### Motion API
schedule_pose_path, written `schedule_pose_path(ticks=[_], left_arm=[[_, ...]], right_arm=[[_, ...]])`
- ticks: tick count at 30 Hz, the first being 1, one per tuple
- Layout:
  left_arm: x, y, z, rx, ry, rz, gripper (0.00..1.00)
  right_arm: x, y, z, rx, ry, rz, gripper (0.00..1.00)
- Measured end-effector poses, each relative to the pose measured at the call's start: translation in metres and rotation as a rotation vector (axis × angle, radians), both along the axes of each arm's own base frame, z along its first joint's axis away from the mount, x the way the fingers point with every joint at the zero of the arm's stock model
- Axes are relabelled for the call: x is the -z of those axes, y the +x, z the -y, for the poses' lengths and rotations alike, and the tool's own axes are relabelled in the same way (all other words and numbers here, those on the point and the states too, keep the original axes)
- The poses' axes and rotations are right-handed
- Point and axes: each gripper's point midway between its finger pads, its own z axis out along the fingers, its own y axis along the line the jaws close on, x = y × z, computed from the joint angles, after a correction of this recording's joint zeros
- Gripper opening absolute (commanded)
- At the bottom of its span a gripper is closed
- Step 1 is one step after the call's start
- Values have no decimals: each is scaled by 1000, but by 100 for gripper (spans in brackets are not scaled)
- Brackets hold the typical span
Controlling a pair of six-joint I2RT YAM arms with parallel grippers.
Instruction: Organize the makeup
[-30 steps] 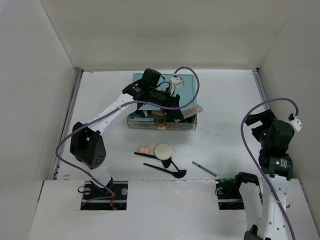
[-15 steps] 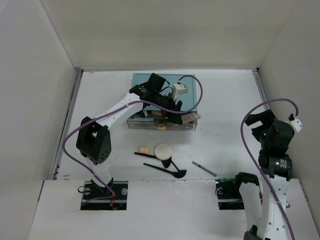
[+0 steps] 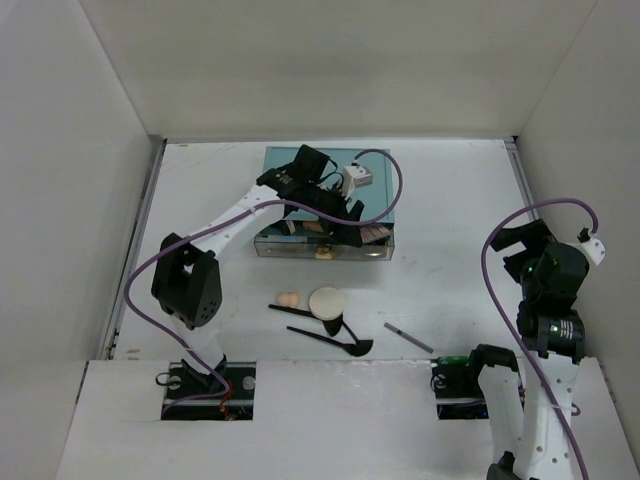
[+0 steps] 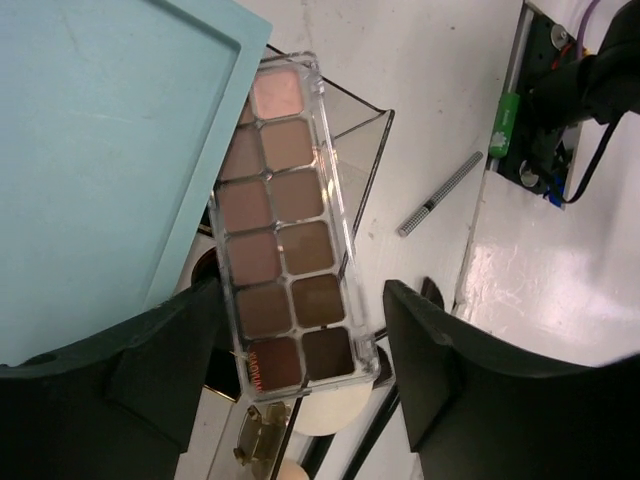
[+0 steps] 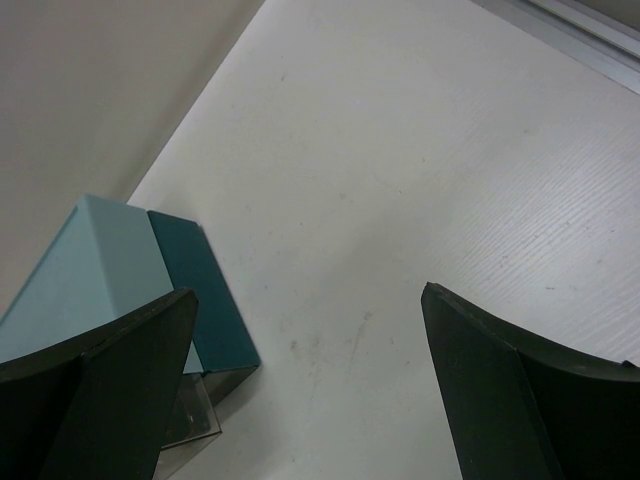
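Note:
The pencil point(image 3: 408, 337) lies below my right gripper, to its left in the top view, so the gripper's open fingers come down around it next.
The eyeshadow palette point(image 4: 285, 230) lies between my left gripper's point(image 4: 300, 370) fingers, over the open clear drawer point(image 3: 300, 249) of the teal box point(image 4: 100, 130). The jaws stand open, with a small gap on the palette's right side. In the top view the left gripper point(image 3: 357, 228) is over the drawer's right end, and the palette point(image 3: 376, 235) shows there. On the table in front lie the peach sponge point(image 3: 288, 299), the cream puff point(image 3: 326, 300), three black brushes point(image 3: 322, 337) and the pencil point(image 3: 408, 337). My right gripper point(image 5: 310, 390) is open and empty.
The teal box point(image 3: 385, 195) stands at the back middle; its right end also shows in the right wrist view point(image 5: 110, 260). A gold knob point(image 4: 255, 440) is on the drawer front. White walls close in the table. The right arm point(image 3: 545, 280) is raised at the far right.
My left gripper has lowered the palette over the right end of the open drawer. The right arm has barely moved.

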Motion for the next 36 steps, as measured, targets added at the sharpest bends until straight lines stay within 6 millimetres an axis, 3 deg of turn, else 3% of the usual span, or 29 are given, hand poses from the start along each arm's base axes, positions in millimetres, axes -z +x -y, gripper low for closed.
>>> schedule_pose_path(ticks=[4,10,15,18,22,25,29,36], left_arm=[[-4,-1,-2,-5,-2,0,88],[-25,-6,-3,-4,-26,49,87],[-57,-11,-8,-21,-56,141,84],[-78,-13,-10,-54,-67,219,83],[-104,-7,-19,-205,-88,317,86],[-119,4,-38,-410,-116,344,87],[-122,22,-75,-715,-136,311,91],[-103,56,-161,-1224,-26,287,84]], right_arm=[[-1,0,0,-1,0,2,100],[-2,2,-5,-22,2,9,100],[-5,6,-17,-82,1,22,100],[-4,7,-34,-163,-13,15,100],[0,8,-71,-341,-47,-5,100],[7,7,-102,-483,-81,-35,100],[25,3,-145,-668,-161,-112,99],[38,-24,-211,-948,-317,-157,77]])
